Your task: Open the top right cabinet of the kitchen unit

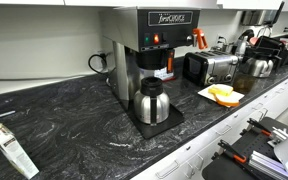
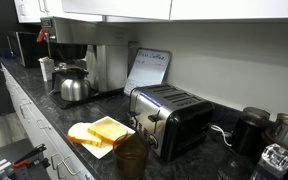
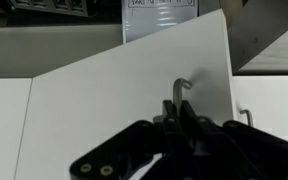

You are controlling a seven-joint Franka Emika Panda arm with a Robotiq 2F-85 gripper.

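Observation:
I should pull the metal bar handle back to swing the white door wider, then let go of the handle, as the door is only partly open.
The kitchen unit has a black, white-veined countertop, white drawer fronts and pale upper cabinets. In the wrist view a white cabinet door stands swung out at an angle. Its metal bar handle rises between my gripper's fingers. My gripper is shut on this handle. A neighbouring door's handle shows to the right. My gripper does not show in either exterior view.
On the counter stand a coffee maker with a steel carafe, a toaster, yellow slices on a white plate and a kettle. A small whiteboard leans on the wall.

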